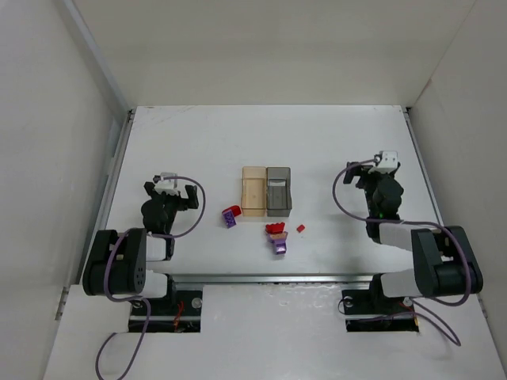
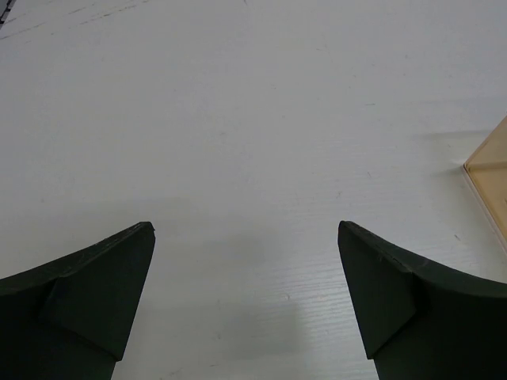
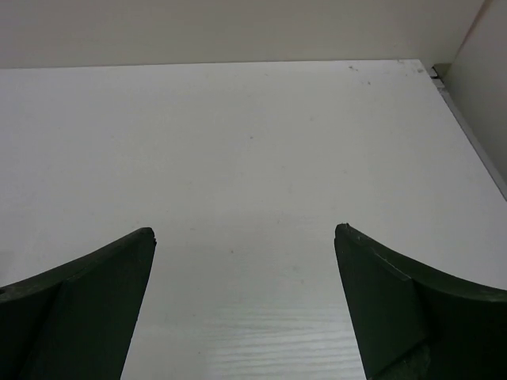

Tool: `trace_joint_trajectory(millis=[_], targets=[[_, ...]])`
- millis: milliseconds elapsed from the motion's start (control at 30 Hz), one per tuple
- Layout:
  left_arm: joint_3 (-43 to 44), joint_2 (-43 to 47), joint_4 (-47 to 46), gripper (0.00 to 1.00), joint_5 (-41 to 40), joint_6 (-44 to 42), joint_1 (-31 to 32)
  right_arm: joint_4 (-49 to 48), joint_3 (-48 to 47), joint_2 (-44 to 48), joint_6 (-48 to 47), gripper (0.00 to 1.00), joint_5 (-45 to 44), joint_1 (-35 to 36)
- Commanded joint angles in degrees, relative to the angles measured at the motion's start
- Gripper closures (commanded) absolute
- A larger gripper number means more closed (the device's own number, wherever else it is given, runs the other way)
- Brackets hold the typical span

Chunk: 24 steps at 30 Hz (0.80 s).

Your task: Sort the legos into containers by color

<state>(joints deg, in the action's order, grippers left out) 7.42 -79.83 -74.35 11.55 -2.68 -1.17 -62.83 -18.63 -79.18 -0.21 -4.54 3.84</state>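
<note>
The tiny red lego (image 1: pixel 301 228) is below my right gripper and to its left in the top view. My right gripper should next move its open fingers across and down around the lego.
In the top view the tan bin (image 1: pixel 253 190) and the dark grey bin (image 1: pixel 279 190) stand side by side mid-table. A red and a purple lego (image 1: pixel 231 215) lie left of and in front of the tan bin. A red lego on a purple one (image 1: pixel 277 237) lies in front of the bins, and a tiny red lego (image 1: pixel 301 228) lies just right of it. My left gripper (image 1: pixel 168 190) is open and empty, left of the legos. My right gripper (image 1: pixel 374 176) is open and empty, right of the bins. The tan bin's corner (image 2: pixel 491 178) shows in the left wrist view.
White walls enclose the table on the left, back and right. A metal rail (image 1: pixel 111 182) runs along the left edge and another along the right edge (image 1: pixel 420 158). Both wrist views show bare white tabletop between the fingers.
</note>
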Motion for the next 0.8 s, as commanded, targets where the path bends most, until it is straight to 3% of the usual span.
trace_joint_trajectory(millis=[0,67,167,200,267,300,333,367,400,433,467,500,533,567,600,700,733,767], targets=[[0.1,1.3,-13.8,0.0,0.0,-0.4,0.2,15.8,-11.6,6.5,0.1,0.0,-1.7,0.5],[0.1,1.3,-13.8,0.0,-1.3,-0.9,1.0,27.4,-17.6,8.5,-3.0,0.0,-3.9,1.6],[0.1,2.0,-14.3,0.0,-3.9,-1.5,2.2,31.1,-26.8,11.8,-15.1,0.0,-9.8,7.6],[0.1,3.4,-12.9,0.0,-3.9,-0.9,2.2,34.4,-32.4,11.9,-17.3,0.0,-15.6,10.3],[5.8,14.7,5.4,0.0,1.9,-4.2,2.2,40.6,-39.5,11.2,-22.3,0.0,-22.3,12.5],[15.5,17.0,15.7,0.0,5.4,-9.9,2.8,48.8,-43.4,10.4,-23.9,0.0,-29.1,13.5],[19.9,17.9,29.4,0.0,7.1,-14.4,5.4,52.7,-49.9,8.2,-25.1,0.0,-32.9,15.4],[23.6,17.9,33.3,0.0,6.0,-16.8,6.9,56.1,-52.5,7.0,-26.0,0.0,-36.8,16.5],[26.6,17.9,35.6,0.0,-1.1,-18.6,8.2,58.8,-54.5,6.1,-26.0,0.0,-41.1,17.5],[30.8,17.9,38.0,0.0,-5.8,-20.2,10.8,60.5,-55.4,5.3,-23.8,0.0,-51.6,20.2],[32.4,16.9,39.3,0.0,-10.2,-23.1,12.4,62.3,-56.9,4.6,-16.4,0.0,-54.7,21.4],[33.7,14.9,40.7,0.0,-18.1,-26.8,14.1,69.3,-59.2,3.8,-11.8,0.0,-52.0,22.1],[35.5,13.7,42.2,0.0,-21.9,-34.3,15.7,88.0,-62.7,3.2,-7.3,0.0,-30.3,22.1],[35.5,12.6,44.1,0.0,-25.8,-37.5,19.1,94.0,-67.7,1.2,-3.8,0.0,-19.2,18.4],[36.0,11.8,44.1,0.0,-33.5,-39.8,20.7,98.2,-68.8,0.0,5.0,0.0,-12.6,16.6],[36.0,9.9,44.1,0.0,-43.7,-37.2,25.3,105.5,-63.5,-2.4,15.1,0.09,-3.4,12.3],[36.6,8.8,44.1,0.0,-50.1,-34.4,26.3,105.5,-60.8,-2.4,16.5,0.13,-0.9,12.2],[36.6,8.3,44.1,0.0,-52.8,-31.8,28.2,103.9,-58.5,-2.4,17.3,0.24,5.9,12.2]])
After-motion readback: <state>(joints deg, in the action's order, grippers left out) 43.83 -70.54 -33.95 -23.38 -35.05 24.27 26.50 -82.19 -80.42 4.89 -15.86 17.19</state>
